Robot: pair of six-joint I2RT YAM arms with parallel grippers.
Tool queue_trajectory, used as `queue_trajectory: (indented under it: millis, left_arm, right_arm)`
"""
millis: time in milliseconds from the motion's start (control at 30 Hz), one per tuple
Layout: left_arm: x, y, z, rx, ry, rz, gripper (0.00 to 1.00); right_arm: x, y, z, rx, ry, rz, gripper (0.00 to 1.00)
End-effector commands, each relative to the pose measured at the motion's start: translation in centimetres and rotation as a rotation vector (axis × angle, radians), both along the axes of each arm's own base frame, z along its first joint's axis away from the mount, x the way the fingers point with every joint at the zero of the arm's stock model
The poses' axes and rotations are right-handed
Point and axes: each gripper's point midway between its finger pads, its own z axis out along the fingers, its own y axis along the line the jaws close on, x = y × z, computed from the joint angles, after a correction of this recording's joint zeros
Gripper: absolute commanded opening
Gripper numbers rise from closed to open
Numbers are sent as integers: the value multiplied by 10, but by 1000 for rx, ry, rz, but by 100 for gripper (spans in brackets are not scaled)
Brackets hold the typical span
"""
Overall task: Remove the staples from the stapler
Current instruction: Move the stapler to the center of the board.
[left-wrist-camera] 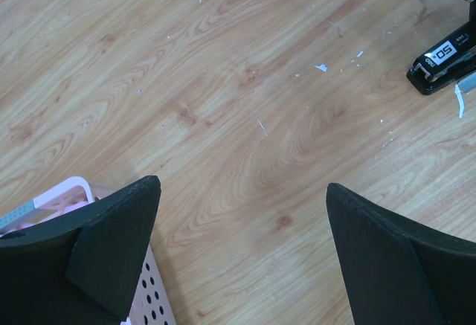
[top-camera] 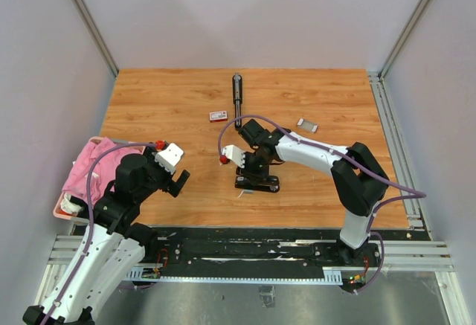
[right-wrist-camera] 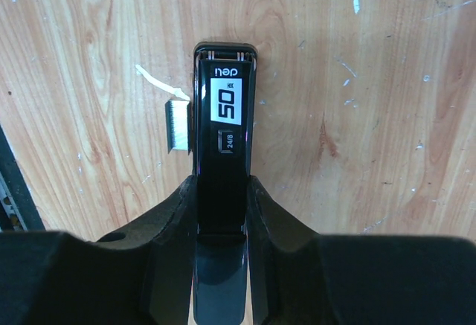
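Note:
Staples lie against the stapler, so my right gripper should move outward next and release the stapler on the bare tabletop just outward of the gripper.
The black stapler [right-wrist-camera: 224, 117], labelled "50", lies on the wooden table near the front centre [top-camera: 258, 182]. My right gripper [right-wrist-camera: 223, 191] is shut on its body from both sides, and shows from above [top-camera: 255, 170]. A short silvery strip of staples [right-wrist-camera: 177, 126] lies against the stapler's front side. The stapler's front end also shows in the left wrist view [left-wrist-camera: 442, 61]. My left gripper [left-wrist-camera: 242, 191] is open and empty above bare table, to the left of the stapler [top-camera: 175, 181].
A small red-and-white box [top-camera: 218, 115] lies behind the stapler. A long black bar [top-camera: 237, 96] lies further back. A small silvery piece [top-camera: 307, 125] is at the right. A pink basket [top-camera: 71, 191] with cloth stands at the left edge. A paper scrap [right-wrist-camera: 158, 82] lies by the staples.

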Motion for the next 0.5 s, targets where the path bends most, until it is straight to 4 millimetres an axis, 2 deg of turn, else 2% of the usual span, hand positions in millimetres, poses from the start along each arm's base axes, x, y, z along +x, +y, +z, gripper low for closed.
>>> queue_trajectory:
  millis: [0,267,467]
  left_arm:
    - [1,-1,2,-12,-16,-1,98]
    - [1,-1,1,-10,-14,-3,98]
    - [2,-3,1,-11,-12,-16,98]
  right_arm:
    - [13,-8,-2,-64,-89,-39,19]
    - [44,1,11,-40,-144,-80,23]
    - [50,1,21,-32,-155,-87,36]
